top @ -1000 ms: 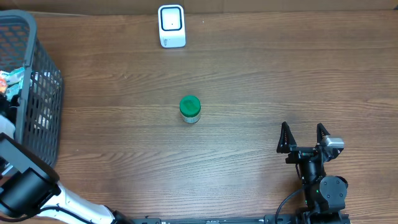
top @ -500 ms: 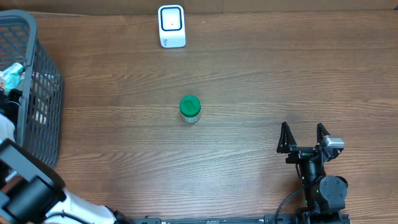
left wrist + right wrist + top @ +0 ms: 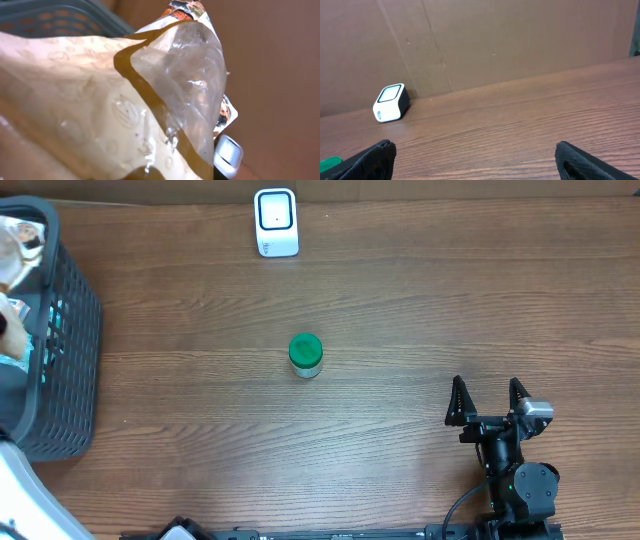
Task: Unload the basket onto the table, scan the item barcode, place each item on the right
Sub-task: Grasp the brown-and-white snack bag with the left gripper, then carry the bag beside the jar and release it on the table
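Observation:
I will next swing my left gripper across, lower it and let go of the packet on the clear tabletop beside the jar, which lies below and to its right in the overhead view.
A cream and brown plastic snack packet with a clear crinkled end fills the left wrist view and hides my left gripper's fingers. From overhead the packet hangs over the top left corner of the dark mesh basket, lifted and held by the left gripper. The white barcode scanner stands at the table's far edge, well right of the packet. My right gripper rests open at the front right with nothing between its fingers.
A jar with a green lid stands mid-table, between the scanner and the right arm. The basket holds other packets. A brown cardboard wall rises behind the scanner.
The left gripper has closed on the packet and carried it up and toward the far edge, out of the basket. The right arm has not moved.

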`<state>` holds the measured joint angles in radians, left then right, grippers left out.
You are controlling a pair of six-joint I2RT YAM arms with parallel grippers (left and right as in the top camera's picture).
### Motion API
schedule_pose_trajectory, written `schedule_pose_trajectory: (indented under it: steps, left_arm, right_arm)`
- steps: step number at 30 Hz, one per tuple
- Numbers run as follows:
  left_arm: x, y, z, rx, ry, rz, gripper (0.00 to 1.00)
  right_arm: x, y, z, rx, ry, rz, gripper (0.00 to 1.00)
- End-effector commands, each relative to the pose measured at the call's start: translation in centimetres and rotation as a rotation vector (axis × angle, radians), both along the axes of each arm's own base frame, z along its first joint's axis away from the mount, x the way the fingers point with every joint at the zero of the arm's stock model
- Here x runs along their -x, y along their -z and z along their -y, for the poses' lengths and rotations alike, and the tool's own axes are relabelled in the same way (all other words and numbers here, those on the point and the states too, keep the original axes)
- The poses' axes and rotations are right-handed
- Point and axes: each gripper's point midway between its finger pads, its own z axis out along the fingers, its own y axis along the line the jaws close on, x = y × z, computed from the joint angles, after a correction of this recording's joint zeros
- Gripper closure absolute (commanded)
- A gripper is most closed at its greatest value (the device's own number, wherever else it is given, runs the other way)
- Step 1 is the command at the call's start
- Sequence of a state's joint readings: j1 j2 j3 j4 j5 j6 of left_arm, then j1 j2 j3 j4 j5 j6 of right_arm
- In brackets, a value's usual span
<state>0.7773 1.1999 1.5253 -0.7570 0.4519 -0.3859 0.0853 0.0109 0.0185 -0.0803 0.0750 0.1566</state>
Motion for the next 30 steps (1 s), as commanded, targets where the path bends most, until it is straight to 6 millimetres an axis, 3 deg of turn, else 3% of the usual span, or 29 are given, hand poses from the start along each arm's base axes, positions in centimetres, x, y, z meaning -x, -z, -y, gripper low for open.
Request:
schedule_pose_trajectory:
  steps: [1,6,9,16,30]
  left_arm:
    - [0.8,-2.3,5.9,0.010,0.199,0.064,0.77]
    - [0.8,1.1,10.8,0.058,0.359,-0.068,0.78]
    - [0.6,4.7,13.4,0.092,0.463,-0.193,0.79]
    - [-0.1,11.6,17.1,0.152,0.615,-0.384,0.83]
    - [-0.3,16.9,20.6,0.141,0.695,-0.519,0.82]
  right_arm:
    - [0.0,0.2,0.1,0.001,0.005,0.002,0.00]
    - [0.0,0.2,0.1,0.001,0.005,0.002,0.00]
    - [0.0,0.2,0.1,0.001,0.005,0.002,0.00]
    - [0.0,0.2,0.1,0.001,0.005,0.002,0.00]
    - [0.0,0.2,0.1,0.001,0.005,0.002,0.00]
